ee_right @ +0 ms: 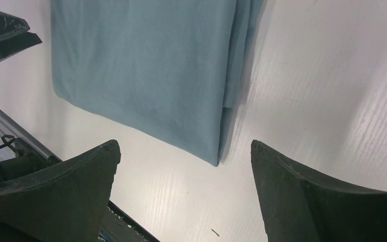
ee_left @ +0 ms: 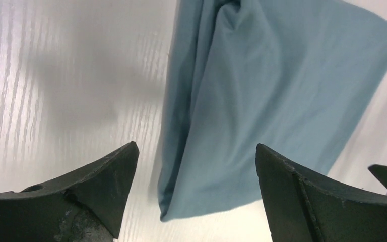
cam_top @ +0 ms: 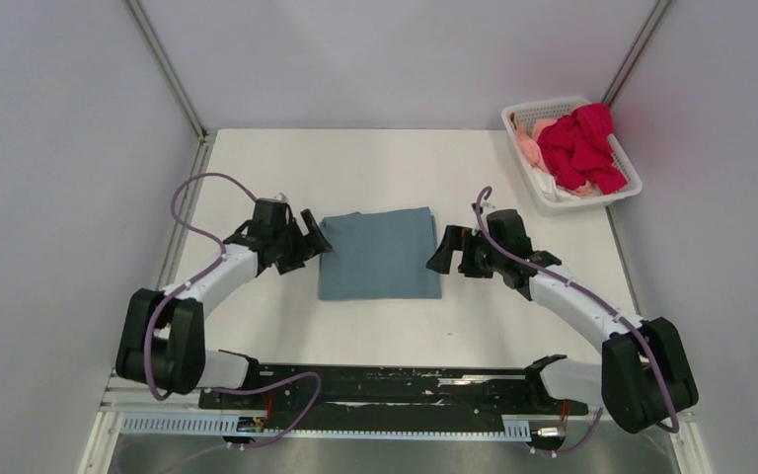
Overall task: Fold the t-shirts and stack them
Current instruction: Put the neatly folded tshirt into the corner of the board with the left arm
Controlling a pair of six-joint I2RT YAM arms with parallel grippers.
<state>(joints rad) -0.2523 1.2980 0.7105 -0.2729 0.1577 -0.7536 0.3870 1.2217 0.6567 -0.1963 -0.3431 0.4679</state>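
My left gripper will move down onto the middle of that edge [cam_top: 323,259] [ee_left: 185,128] and close, because the layers of the folded t-shirt stack along its edge between my spread fingers.
A dusty blue-grey t-shirt [cam_top: 378,253] lies folded into a flat rectangle in the middle of the white table [cam_top: 257,158]. My left gripper [cam_top: 316,242] hovers at its left edge, open and holding nothing. In the left wrist view the folded cloth [ee_left: 262,101] lies ahead between the spread fingers [ee_left: 106,176]. At the shirt's right edge my right gripper [cam_top: 441,252] is open and empty too. The right wrist view shows the shirt [ee_right: 146,65] just beyond the fingertips [ee_right: 277,171]. A bright red t-shirt [cam_top: 582,148] and a pale pink one [cam_top: 530,148] lie crumpled in the basket.
The white lattice basket [cam_top: 553,200] stands at the table's far right corner, by the right wall. A metal rail [cam_top: 395,387] with the arm bases runs along the near edge. Grey walls close in the left, back and right sides.
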